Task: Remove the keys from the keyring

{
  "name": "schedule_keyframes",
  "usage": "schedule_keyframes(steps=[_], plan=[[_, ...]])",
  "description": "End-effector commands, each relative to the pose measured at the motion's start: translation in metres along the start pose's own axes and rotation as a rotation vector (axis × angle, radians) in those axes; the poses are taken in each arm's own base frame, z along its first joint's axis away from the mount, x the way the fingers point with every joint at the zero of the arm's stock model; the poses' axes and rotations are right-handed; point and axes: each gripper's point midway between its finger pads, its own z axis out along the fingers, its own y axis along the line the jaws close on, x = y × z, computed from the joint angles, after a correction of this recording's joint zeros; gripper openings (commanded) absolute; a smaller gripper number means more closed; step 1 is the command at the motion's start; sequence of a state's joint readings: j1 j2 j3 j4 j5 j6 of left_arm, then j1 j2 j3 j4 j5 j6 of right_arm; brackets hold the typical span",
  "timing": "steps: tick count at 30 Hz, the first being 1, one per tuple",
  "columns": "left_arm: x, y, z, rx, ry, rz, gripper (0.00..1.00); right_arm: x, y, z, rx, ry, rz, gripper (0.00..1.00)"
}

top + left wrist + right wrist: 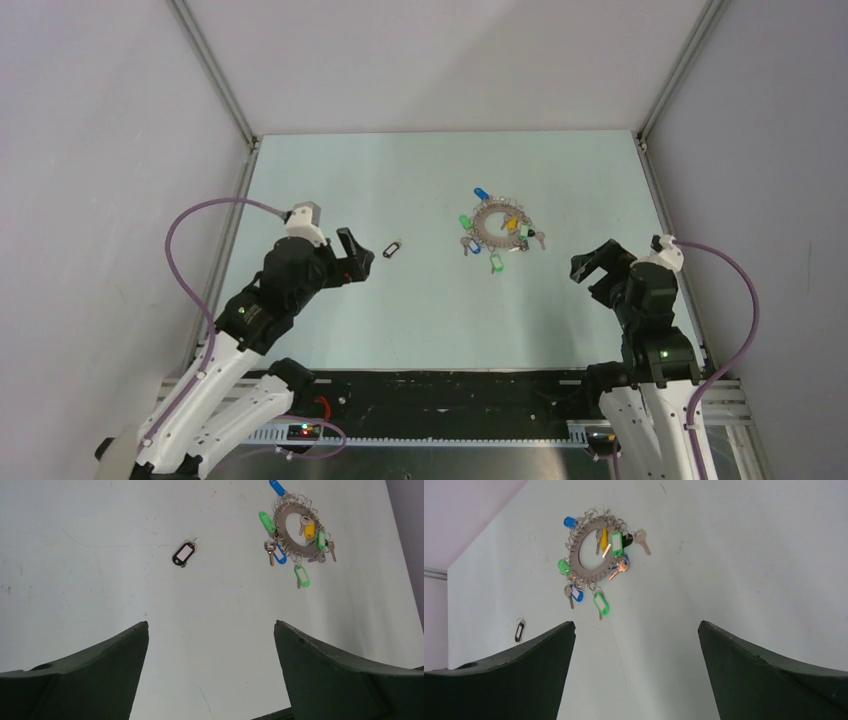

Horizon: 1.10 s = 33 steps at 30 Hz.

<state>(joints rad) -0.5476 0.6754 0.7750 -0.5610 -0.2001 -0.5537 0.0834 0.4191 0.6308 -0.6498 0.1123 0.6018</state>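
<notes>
The hoop's edge by the yellow tag (524,221) (613,528) lies below my right gripper and to its left in the top view. My right gripper moves down, outward and across onto it next.
The keyring (492,233), a flat silver-grey hoop, lies on the pale table right of centre, strung with small keys (497,263) with blue, green and yellow tags. It also shows in the left wrist view (288,534) and the right wrist view (580,569). My left gripper (355,257) is open and empty, well left of the hoop. My right gripper (592,266) is open and empty, to the hoop's lower right. Neither touches anything.
A small black tag (392,248) with a white label lies alone on the table just right of the left gripper; it shows in the left wrist view (184,554) and the right wrist view (519,630). Grey walls with metal frame posts (215,80) enclose the table.
</notes>
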Motion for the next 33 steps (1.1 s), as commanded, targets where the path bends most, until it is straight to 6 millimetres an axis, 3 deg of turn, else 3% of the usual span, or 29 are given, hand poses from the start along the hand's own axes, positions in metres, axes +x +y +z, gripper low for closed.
schedule_keyframes(steps=[1,7,11,14,22,28,33], plan=[[-0.006,0.000,0.002,-0.006,-0.037,-0.024,0.98,-0.009,0.008,-0.004,-0.008,-0.002,0.036,0.99],[0.004,-0.005,0.019,0.010,-0.013,-0.049,0.98,0.022,0.045,0.010,-0.222,0.172,-0.013,1.00],[0.013,-0.020,0.038,0.069,0.015,-0.095,0.98,0.027,0.048,0.035,-0.194,0.199,-0.038,0.99],[0.022,-0.032,0.054,0.109,0.044,-0.104,0.98,0.028,0.053,0.061,-0.154,0.189,-0.107,0.96],[0.021,-0.065,0.089,0.217,0.005,-0.054,0.98,0.044,0.073,0.133,-0.101,0.294,-0.188,0.78],[0.028,-0.067,0.107,0.214,0.001,0.010,0.98,0.043,0.071,0.182,0.000,0.319,-0.224,0.69],[0.038,-0.080,0.120,0.241,0.019,0.072,0.98,0.041,0.066,0.219,0.061,0.344,-0.263,0.68]])
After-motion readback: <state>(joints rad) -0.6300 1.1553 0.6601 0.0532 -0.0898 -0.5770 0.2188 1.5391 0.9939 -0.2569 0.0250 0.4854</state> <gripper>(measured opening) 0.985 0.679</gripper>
